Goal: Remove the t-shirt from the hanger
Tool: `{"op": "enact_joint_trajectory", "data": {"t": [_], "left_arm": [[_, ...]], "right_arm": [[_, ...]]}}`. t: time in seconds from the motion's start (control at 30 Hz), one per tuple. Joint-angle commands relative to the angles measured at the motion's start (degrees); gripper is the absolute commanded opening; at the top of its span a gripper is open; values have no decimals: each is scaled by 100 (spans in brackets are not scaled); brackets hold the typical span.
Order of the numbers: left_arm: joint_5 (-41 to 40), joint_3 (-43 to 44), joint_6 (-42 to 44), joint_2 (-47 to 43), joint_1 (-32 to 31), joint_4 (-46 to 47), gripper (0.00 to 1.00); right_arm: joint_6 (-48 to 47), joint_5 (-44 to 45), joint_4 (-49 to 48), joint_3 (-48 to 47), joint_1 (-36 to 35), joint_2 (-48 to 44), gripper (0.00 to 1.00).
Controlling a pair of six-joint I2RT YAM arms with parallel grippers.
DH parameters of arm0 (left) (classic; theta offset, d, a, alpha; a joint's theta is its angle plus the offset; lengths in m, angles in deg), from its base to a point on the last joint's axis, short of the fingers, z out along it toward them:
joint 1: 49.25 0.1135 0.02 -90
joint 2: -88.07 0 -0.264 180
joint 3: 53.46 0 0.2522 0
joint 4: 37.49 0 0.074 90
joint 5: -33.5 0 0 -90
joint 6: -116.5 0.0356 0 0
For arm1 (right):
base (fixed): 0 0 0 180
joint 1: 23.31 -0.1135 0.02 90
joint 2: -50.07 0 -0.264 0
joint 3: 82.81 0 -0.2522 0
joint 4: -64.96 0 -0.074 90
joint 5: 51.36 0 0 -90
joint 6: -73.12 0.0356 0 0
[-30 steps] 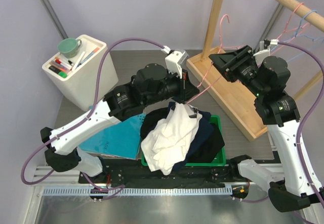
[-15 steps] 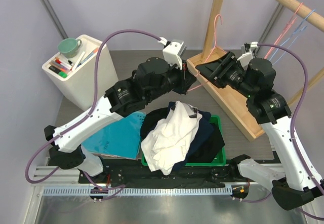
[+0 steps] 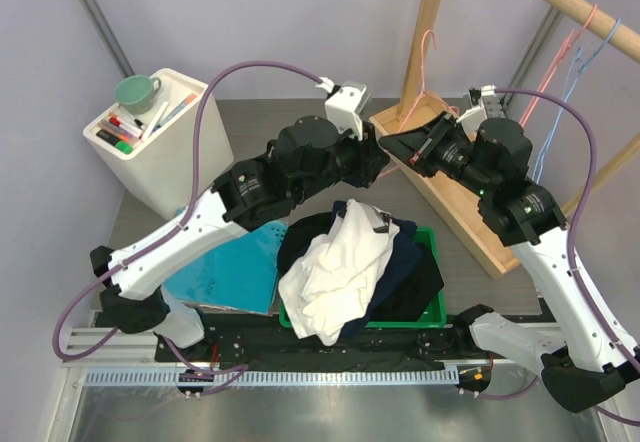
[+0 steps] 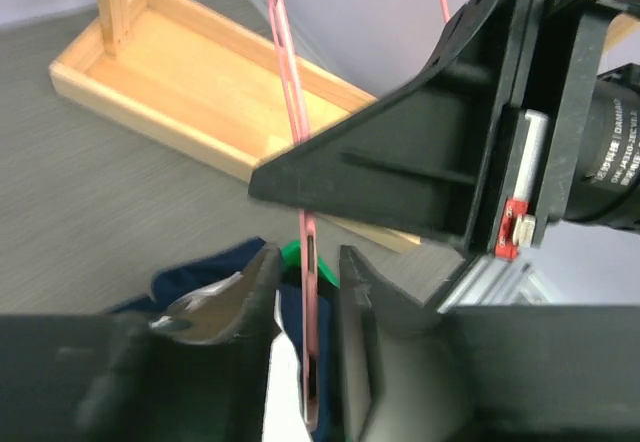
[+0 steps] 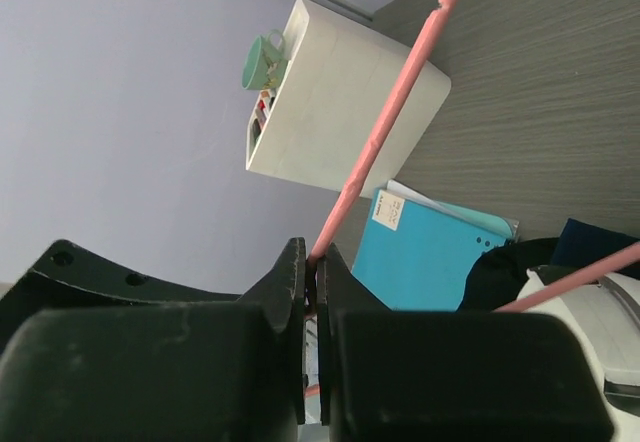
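The t-shirt is already off the pink hanger. Next, my right gripper rises outward, lowers the hanger's hook over the bar's bare part and releases it.
A bare pink hanger is held in the air between my two grippers, hook up beside the wooden post. My right gripper is shut on it; in the right wrist view its jaws pinch the pink bar. My left gripper sits tip to tip with the right one. In the left wrist view its jaws stand open around the pink bar, a gap on each side. A white t-shirt lies crumpled on dark navy clothes in the green bin below.
A wooden rack base and post stand at the right rear. More pink and blue hangers hang on the rail. A white box with a mug and pens is at the left. A blue folder lies beside the bin.
My right gripper has swung left, up to the left gripper, and shut on the hanger. The hanger's hook moved left to the post. The left arm has shifted slightly back.
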Motion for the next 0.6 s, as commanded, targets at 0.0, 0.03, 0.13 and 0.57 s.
{"op": "enact_joint_trajectory", "data": {"t": [0.0,0.03,0.13,0.57], "left_arm": [[-338,-970,-232,-921,47,381,46],[-321,-1245,-276,-1115,47,643,60],[-304,-2011,-452,-1845,73,664,68],[136,-4313,-1427,-3920,73,444,71]], "right_arm": [[-313,407,-163,-289,-29,190,1],[-322,459,-172,-333,-21,294,1],[-524,627,-163,-666,40,506,1],[-830,-94,-462,-2327,1534,1693,1]]}}
